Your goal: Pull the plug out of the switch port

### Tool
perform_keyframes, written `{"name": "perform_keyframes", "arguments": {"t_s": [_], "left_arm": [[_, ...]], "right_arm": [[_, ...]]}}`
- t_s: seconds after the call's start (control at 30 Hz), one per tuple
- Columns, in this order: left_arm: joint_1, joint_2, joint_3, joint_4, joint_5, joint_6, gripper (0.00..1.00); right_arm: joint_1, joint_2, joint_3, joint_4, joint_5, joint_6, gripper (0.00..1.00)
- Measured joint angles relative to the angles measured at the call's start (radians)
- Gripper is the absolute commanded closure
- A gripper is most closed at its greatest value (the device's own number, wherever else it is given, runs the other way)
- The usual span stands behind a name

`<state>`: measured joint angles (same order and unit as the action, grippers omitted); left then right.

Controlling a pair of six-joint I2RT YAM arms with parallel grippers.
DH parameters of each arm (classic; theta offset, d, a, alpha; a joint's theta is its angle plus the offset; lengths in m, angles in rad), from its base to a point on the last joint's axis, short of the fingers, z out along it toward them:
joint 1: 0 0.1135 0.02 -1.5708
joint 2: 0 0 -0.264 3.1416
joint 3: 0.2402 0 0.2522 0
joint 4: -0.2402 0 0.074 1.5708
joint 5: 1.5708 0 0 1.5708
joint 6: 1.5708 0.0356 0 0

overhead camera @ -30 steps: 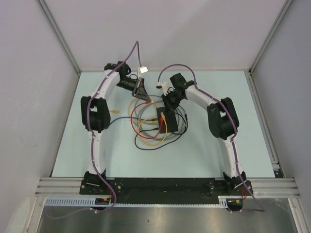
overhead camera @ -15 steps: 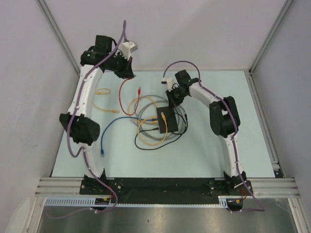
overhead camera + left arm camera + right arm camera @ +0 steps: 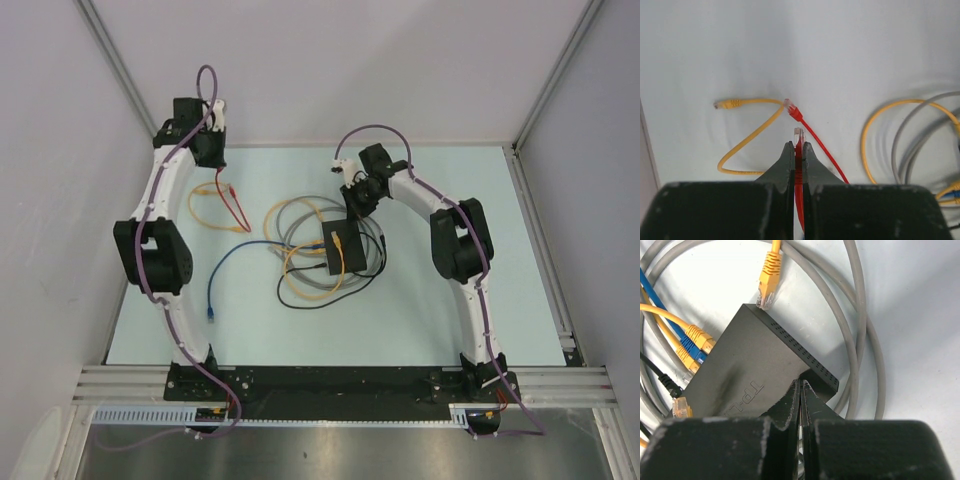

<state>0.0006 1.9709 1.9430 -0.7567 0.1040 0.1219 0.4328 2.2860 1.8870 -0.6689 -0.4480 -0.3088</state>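
The tabletop (image 3: 767,145) beside the yellow cable lies below my left gripper. I will lower the gripper toward that spot next and release the red cable's plug (image 3: 799,134) there.
The switch (image 3: 336,250) is a flat black box in the middle of the table, amid coiled cables. In the right wrist view it (image 3: 745,375) has blue and yellow plugs (image 3: 692,342) in its left edge. My right gripper (image 3: 801,386) is shut with its tips on the switch's far right corner; from above it (image 3: 353,205) sits at the switch's far end. My left gripper (image 3: 799,146) is shut on the red cable's plug (image 3: 799,134), far left at the back (image 3: 210,160), away from the switch. The red cable (image 3: 238,212) trails on the table.
A yellow cable (image 3: 205,205) lies under the left gripper. A blue cable (image 3: 225,262) trails left, its plug (image 3: 211,312) free. Grey (image 3: 300,208) and black (image 3: 300,300) cables loop round the switch. A yellow plug (image 3: 769,277) lies at the switch's far corner. Walls enclose the table.
My left arm has swung from beside the switch to the far left back corner, taking the red cable away from the switch. The blue cable lies where it was. The right gripper stays put.
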Motion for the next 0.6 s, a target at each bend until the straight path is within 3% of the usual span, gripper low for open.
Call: {"name": "perform_keyframes", "arguments": {"t_s": [0.23, 0.27, 0.3, 0.4, 0.6], "left_arm": [[0.023, 0.169, 0.06, 0.013, -0.084, -0.017, 0.98], [0.024, 0.184, 0.072, 0.011, -0.098, -0.017, 0.91], [0.024, 0.199, 0.089, 0.011, -0.119, -0.017, 0.74], [0.024, 0.204, 0.109, 0.014, -0.17, -0.019, 0.47], [0.006, 0.185, 0.115, 0.028, -0.267, -0.048, 0.37]], "right_arm": [[0.011, -0.001, 0.0, 0.011, 0.026, -0.008, 0.97], [0.011, -0.001, 0.0, 0.011, 0.027, -0.008, 0.97], [0.011, -0.002, 0.0, 0.012, 0.029, -0.008, 0.97], [0.013, -0.005, -0.006, 0.017, 0.037, -0.011, 0.97], [0.016, -0.013, -0.016, 0.024, 0.05, -0.022, 0.97]]}}
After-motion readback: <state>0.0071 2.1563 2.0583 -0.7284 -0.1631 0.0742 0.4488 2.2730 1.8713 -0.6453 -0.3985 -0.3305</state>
